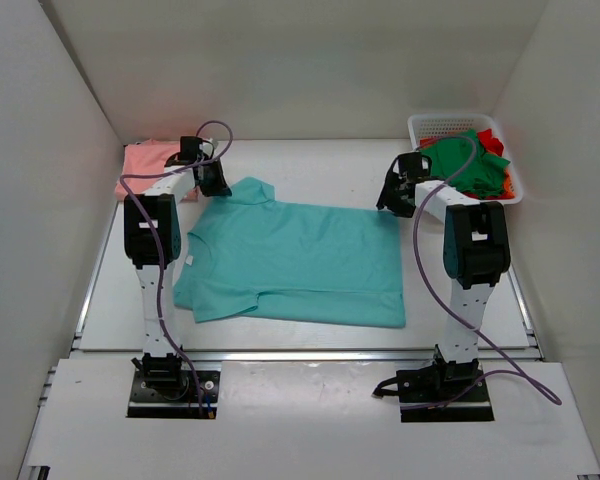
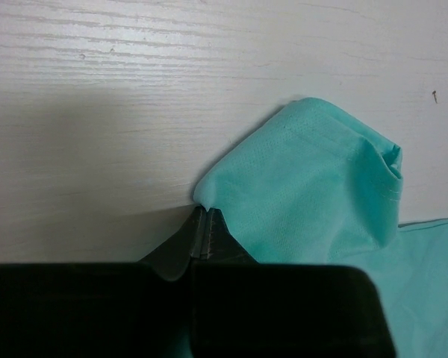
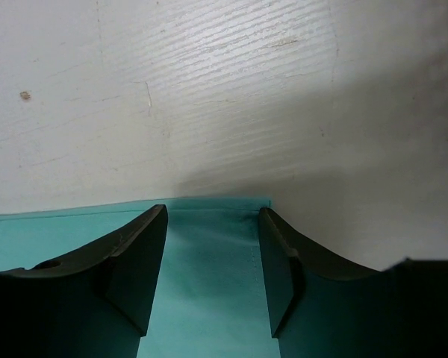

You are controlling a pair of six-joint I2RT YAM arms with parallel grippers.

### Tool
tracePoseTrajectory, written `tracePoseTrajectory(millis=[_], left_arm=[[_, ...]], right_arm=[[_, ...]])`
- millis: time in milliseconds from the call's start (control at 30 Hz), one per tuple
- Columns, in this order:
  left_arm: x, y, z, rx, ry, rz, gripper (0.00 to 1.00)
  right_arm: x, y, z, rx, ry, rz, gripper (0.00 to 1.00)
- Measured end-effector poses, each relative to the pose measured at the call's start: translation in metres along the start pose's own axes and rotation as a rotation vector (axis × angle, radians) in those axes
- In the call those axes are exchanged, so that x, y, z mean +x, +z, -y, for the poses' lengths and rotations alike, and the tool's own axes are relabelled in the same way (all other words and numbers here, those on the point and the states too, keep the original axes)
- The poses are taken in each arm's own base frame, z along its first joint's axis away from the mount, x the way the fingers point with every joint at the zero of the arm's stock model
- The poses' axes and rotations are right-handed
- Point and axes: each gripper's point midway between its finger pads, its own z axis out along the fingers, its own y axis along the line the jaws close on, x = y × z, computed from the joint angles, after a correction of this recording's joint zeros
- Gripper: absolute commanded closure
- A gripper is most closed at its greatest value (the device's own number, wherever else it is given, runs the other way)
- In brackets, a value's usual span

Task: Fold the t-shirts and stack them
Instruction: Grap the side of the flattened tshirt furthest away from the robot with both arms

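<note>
My right gripper should next move slightly toward the basket, then close its fingers on the flat corner of the hem at the finger nearer the basket.
A teal-turquoise t-shirt (image 1: 300,260) lies spread flat in the middle of the table. My left gripper (image 1: 217,182) is at its far left sleeve. In the left wrist view the gripper (image 2: 202,209) is shut, and its tips pinch the edge of the bunched teal sleeve (image 2: 313,179). My right gripper (image 1: 392,200) hangs over the shirt's far right corner. In the right wrist view this gripper (image 3: 213,212) stands open, and the flat hem corner of the teal shirt (image 3: 209,283) lies between the fingers, not gripped. A folded salmon-pink t-shirt (image 1: 148,163) sits at the far left.
A white mesh basket (image 1: 425,128) stands at the far right corner and holds dark green (image 1: 470,168) and red (image 1: 490,138) t-shirts. White walls enclose the table on the left, back and right. Both arm bases are at the near edge.
</note>
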Motion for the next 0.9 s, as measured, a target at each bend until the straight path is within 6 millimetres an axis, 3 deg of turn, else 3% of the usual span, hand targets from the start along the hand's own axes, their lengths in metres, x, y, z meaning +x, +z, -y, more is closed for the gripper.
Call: tracePoseTrajectory(millis=[100,167,200,333,733,900], left_arm=[[0.0,0.0,-0.001,0.004,-0.001,0.003,1.0],[0.0,0.0,0.0,0.007,-0.001,0.004,1.0],[0.001,0.0,0.0,0.007,-0.001,0.003,1.0],[0.001,-0.001,-0.001,0.009,-0.006,0.004,1.0],[0.005,-0.01,-0.004,0.005,-0.023,-0.004,1.0],[0.007,-0.03,-0.003,0.019,-0.044,-0.002,1.0]], right_arm=[[0.001,0.0,0.001,0.008,0.001,-0.004,0.56],[0.002,0.0,0.003,0.015,-0.001,-0.009,0.74],[0.003,0.0,0.005,0.018,0.002,-0.011,0.75],[0.003,0.0,0.014,0.03,0.012,-0.02,1.0],[0.004,-0.002,0.013,0.023,-0.035,-0.026,1.0],[0.001,-0.022,0.009,0.0,-0.067,0.004,1.0]])
